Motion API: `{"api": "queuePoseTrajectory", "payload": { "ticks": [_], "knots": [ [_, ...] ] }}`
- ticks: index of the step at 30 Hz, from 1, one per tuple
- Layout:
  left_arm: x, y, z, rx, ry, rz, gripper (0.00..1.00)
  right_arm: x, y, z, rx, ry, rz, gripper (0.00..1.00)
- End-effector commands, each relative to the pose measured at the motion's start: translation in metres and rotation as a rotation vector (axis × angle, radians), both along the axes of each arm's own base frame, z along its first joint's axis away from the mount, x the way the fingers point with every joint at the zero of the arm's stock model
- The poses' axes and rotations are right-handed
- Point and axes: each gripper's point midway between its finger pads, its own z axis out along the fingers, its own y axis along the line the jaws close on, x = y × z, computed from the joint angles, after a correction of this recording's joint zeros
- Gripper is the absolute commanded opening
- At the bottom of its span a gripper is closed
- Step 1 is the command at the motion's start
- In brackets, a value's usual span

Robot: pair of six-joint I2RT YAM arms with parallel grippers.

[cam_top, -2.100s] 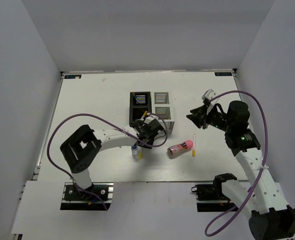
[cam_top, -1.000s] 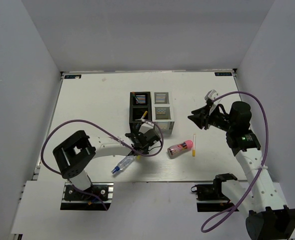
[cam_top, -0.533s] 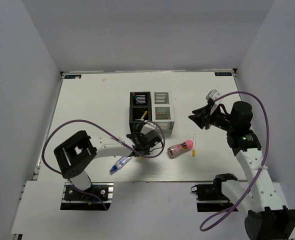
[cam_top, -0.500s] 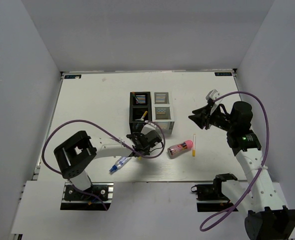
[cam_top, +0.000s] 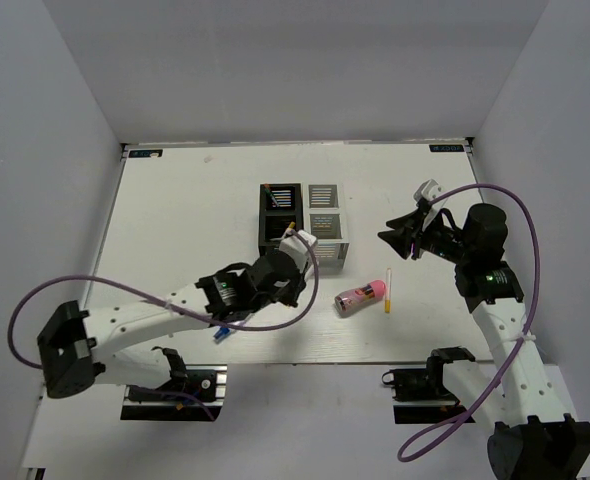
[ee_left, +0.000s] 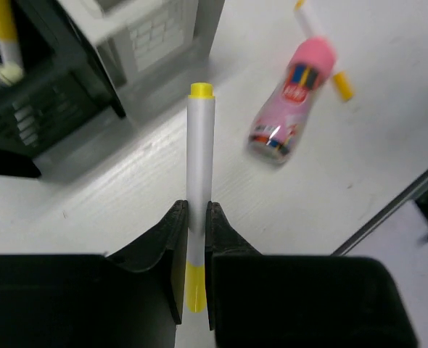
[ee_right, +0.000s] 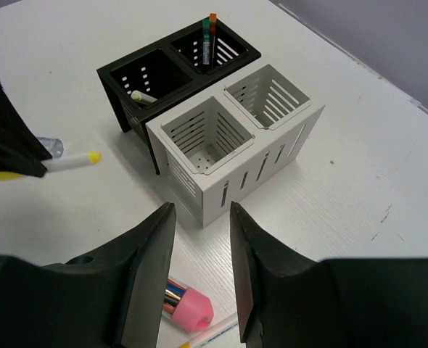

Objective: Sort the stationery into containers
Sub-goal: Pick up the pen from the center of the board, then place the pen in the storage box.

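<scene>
My left gripper will rise next and carry the white pen outward over the black organiser's near section to release it, since a matching yellow-ended pen is inside.
My left gripper is shut on a white pen with yellow ends and holds it above the table in front of the black organiser. The white organiser stands beside the black one. The pink patterned cylinder lies to the right of them, with another yellow and white pen next to it. My right gripper is open and empty, in the air right of the white organiser. The white bottle's blue cap peeks out under my left arm.
The black organiser holds pens in both compartments. Both compartments of the white organiser look empty. The pink cylinder lies just below my right fingers. The table's near edge runs close behind the left arm.
The bottle fell over and slid towards the near left. My left arm swung low across the table and now holds a pen up. The right arm barely moved.
</scene>
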Motion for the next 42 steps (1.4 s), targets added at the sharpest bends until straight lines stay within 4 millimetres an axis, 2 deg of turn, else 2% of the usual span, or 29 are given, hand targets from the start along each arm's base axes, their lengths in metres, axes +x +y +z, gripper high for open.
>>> {"api": "queuePoseTrajectory", "payload": {
  "ticks": [1,4,5,6,7,8,9,10,11,13,14,17,18,19,21,26,28,30,36,37,39,40,41,42],
  "knots": [
    [0.001,-0.002,0.044,-0.120,-0.108,-0.042,0.00,-0.003,0.001,0.005,0.012,-0.024,0.015,0.42],
    [0.014,0.015,0.063,-0.182,-0.236,0.032,0.00,-0.002,0.001,0.006,0.018,-0.025,0.017,0.42],
    [0.025,0.017,0.082,-0.241,-0.321,0.076,0.00,-0.004,0.003,0.004,0.018,-0.022,0.028,0.42],
    [0.029,0.021,0.089,-0.270,-0.359,0.104,0.00,-0.003,0.003,0.004,0.020,-0.022,0.029,0.42],
    [0.031,0.027,0.084,-0.273,-0.391,0.123,0.00,-0.004,0.003,0.003,0.019,-0.019,0.031,0.42],
    [0.040,0.031,0.106,-0.330,-0.479,0.170,0.00,-0.004,0.003,0.002,0.018,-0.015,0.032,0.42],
    [0.044,0.036,0.105,-0.331,-0.512,0.193,0.00,-0.003,0.003,0.001,0.015,-0.013,0.031,0.42],
    [0.048,0.040,0.112,-0.350,-0.545,0.230,0.00,-0.003,0.002,0.001,0.015,-0.013,0.030,0.42],
    [0.058,0.047,0.131,-0.408,-0.595,0.303,0.00,-0.004,0.003,0.000,0.015,-0.009,0.036,0.42],
    [0.066,0.054,0.127,-0.378,-0.649,0.349,0.00,-0.006,0.003,0.000,0.015,-0.009,0.039,0.42],
    [0.068,0.051,0.137,-0.419,-0.676,0.358,0.00,-0.006,0.003,0.002,0.015,-0.016,0.040,0.42],
    [0.077,0.043,0.146,-0.422,-0.700,0.368,0.00,-0.007,0.003,0.001,0.013,-0.017,0.040,0.42],
    [0.078,0.037,0.155,-0.445,-0.707,0.362,0.00,-0.006,0.002,0.000,0.013,-0.014,0.037,0.42],
    [0.084,0.035,0.147,-0.401,-0.705,0.382,0.00,-0.007,0.003,0.000,0.013,-0.017,0.042,0.42],
    [0.095,0.035,0.152,-0.384,-0.730,0.430,0.00,-0.007,0.003,0.000,0.013,-0.015,0.042,0.42],
    [0.127,0.039,0.129,-0.296,-0.762,0.518,0.00,-0.010,0.003,-0.001,0.014,-0.016,0.048,0.42],
    [0.136,0.034,0.113,-0.263,-0.754,0.528,0.00,-0.011,0.002,-0.001,0.014,-0.022,0.047,0.42],
    [0.150,0.039,0.105,-0.237,-0.756,0.579,0.00,-0.012,0.001,0.000,0.008,-0.028,0.045,0.42],
    [0.173,0.046,0.083,-0.197,-0.726,0.620,0.00,-0.016,-0.002,-0.002,0.000,-0.048,0.042,0.42],
    [0.177,0.047,0.086,-0.209,-0.724,0.623,0.00,-0.017,-0.001,-0.001,0.002,-0.048,0.044,0.42],
    [0.183,0.046,0.080,-0.190,-0.710,0.639,0.00,-0.018,-0.001,-0.003,0.003,-0.043,0.049,0.42],
    [0.188,0.048,0.084,-0.194,-0.706,0.652,0.04,-0.017,-0.001,-0.004,0.002,-0.039,0.047,0.42],
    [0.187,0.047,0.071,-0.160,-0.677,0.645,0.07,-0.016,-0.002,-0.004,0.000,-0.040,0.043,0.42],
    [0.191,0.049,0.072,-0.154,-0.677,0.653,0.10,-0.016,-0.002,-0.005,0.000,-0.037,0.043,0.42]
  ]
}}
